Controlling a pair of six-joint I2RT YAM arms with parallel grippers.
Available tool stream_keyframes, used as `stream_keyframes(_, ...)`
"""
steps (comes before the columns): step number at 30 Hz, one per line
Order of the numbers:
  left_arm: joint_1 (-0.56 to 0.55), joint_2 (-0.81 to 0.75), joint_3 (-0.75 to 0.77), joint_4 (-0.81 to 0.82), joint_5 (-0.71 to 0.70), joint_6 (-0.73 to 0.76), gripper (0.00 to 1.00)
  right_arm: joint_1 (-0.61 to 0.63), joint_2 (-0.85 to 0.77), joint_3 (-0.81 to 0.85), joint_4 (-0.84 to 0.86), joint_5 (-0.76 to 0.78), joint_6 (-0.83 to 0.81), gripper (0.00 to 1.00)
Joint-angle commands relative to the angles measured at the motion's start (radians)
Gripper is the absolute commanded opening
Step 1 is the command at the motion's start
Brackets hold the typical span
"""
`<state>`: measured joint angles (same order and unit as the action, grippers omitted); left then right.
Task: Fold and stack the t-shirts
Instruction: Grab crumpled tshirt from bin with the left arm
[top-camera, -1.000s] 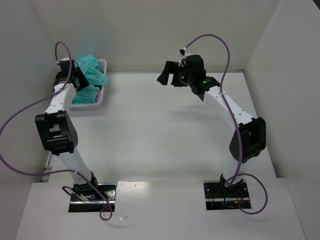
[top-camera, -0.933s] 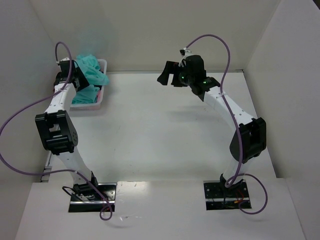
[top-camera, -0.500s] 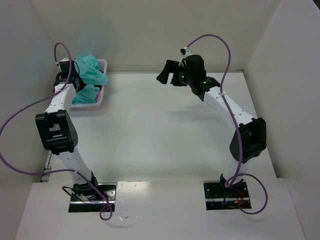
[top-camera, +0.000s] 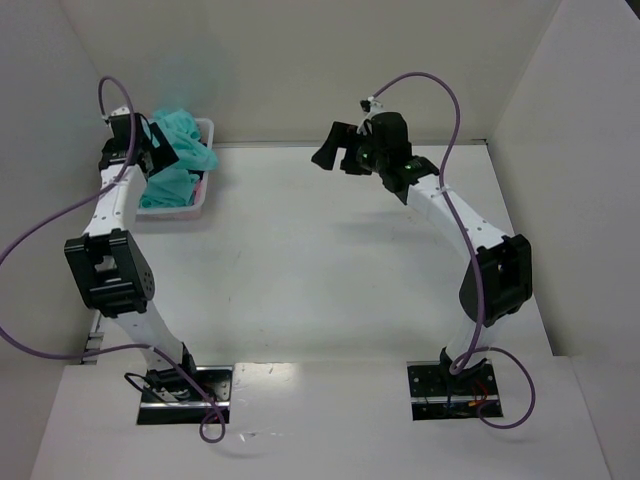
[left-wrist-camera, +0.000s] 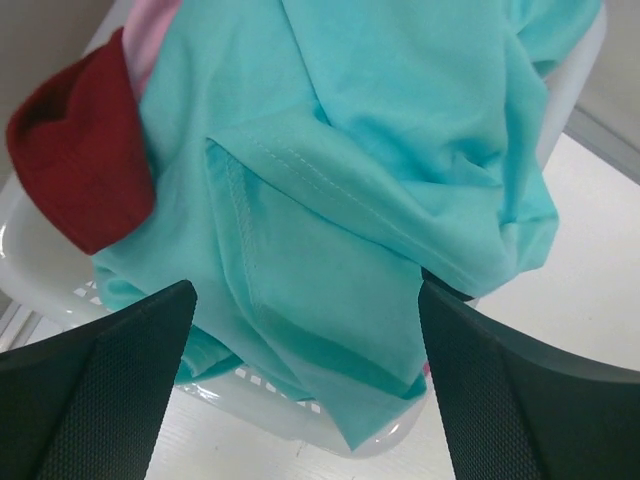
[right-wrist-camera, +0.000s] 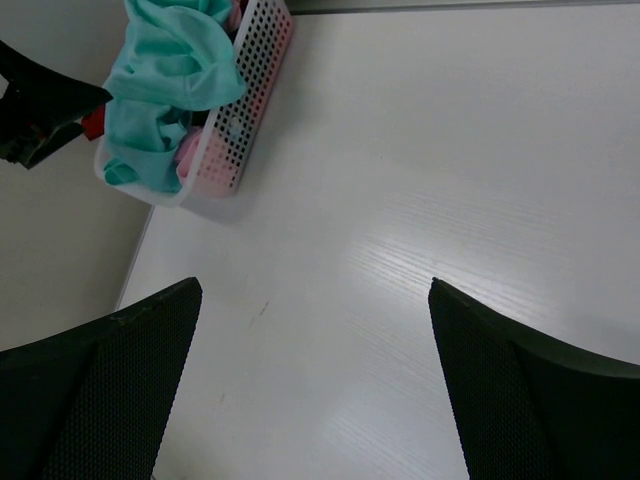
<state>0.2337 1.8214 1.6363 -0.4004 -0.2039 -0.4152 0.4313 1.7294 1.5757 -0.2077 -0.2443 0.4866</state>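
Note:
The stitched fold of the teal t-shirt runs between the left gripper's open fingers, so the robot will next move that gripper down onto the stitched fold below them.
The teal t-shirt (top-camera: 186, 146) lies bunched on top of a white lattice basket (top-camera: 171, 212) at the far left. In the left wrist view the teal t-shirt (left-wrist-camera: 380, 180) fills the frame. The dark red shirt (left-wrist-camera: 85, 170) and a strip of the light pink shirt (left-wrist-camera: 150, 25) lie under it at the left. My left gripper (top-camera: 157, 150) hovers just above the teal shirt, jaws wide open (left-wrist-camera: 305, 290), holding nothing. My right gripper (top-camera: 330, 148) is open and empty above the far middle of the table (right-wrist-camera: 315, 285), facing the basket (right-wrist-camera: 250, 90).
The basket stands against the left wall near the back corner. White walls close the table on the left, back and right. The white tabletop (top-camera: 330, 260) lies between the arms.
My left wrist has shifted a little up and to the left over the basket. The right arm has barely moved. The shirts lie as before.

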Motion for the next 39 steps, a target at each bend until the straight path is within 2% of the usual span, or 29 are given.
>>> stream_keyframes(1, 0.006, -0.065, 0.000, -0.008, -0.031, 0.018, 1.00, -0.002, -0.019, -0.028, 0.060, -0.012, 0.015, 1.00)
stream_keyframes(5, 0.015, -0.097, -0.084, -0.002, -0.055, -0.003, 0.99, -0.002, -0.028, -0.040, 0.070, -0.012, 0.003, 1.00)
stream_keyframes(11, 0.035, -0.076, -0.176, 0.051, 0.018, -0.043, 0.89, -0.002, -0.039, -0.049, 0.051, -0.001, -0.008, 1.00)
stream_keyframes(17, 0.044, -0.065, -0.204, 0.123, 0.064, -0.072, 0.74, -0.002, -0.048, -0.049, 0.042, -0.010, -0.008, 1.00)
stream_keyframes(21, 0.044, -0.040, -0.148, 0.123, 0.103, -0.082, 0.56, -0.002, -0.057, -0.049, 0.042, -0.001, -0.017, 1.00)
stream_keyframes(22, 0.044, -0.030, -0.148, 0.123, 0.115, -0.082, 0.43, -0.002, -0.057, -0.049, 0.042, 0.010, -0.017, 1.00)
stream_keyframes(25, 0.044, -0.018, -0.139, 0.123, 0.126, -0.091, 0.23, -0.002, -0.057, -0.049, 0.042, 0.010, -0.017, 1.00)
stream_keyframes(26, 0.044, -0.005, -0.139, 0.123, 0.126, -0.091, 0.13, -0.002, -0.057, -0.049, 0.042, 0.010, -0.017, 1.00)
stream_keyframes(28, 0.044, 0.004, -0.127, 0.114, 0.136, -0.091, 0.02, -0.002, -0.057, -0.060, 0.042, 0.010, -0.017, 1.00)
stream_keyframes(33, 0.044, -0.030, -0.108, 0.103, 0.136, -0.091, 0.00, -0.002, -0.067, -0.060, 0.042, 0.019, -0.017, 1.00)
stream_keyframes(39, 0.044, -0.154, 0.081, -0.015, 0.267, -0.082, 0.00, -0.002, -0.067, -0.049, 0.088, -0.003, -0.017, 1.00)
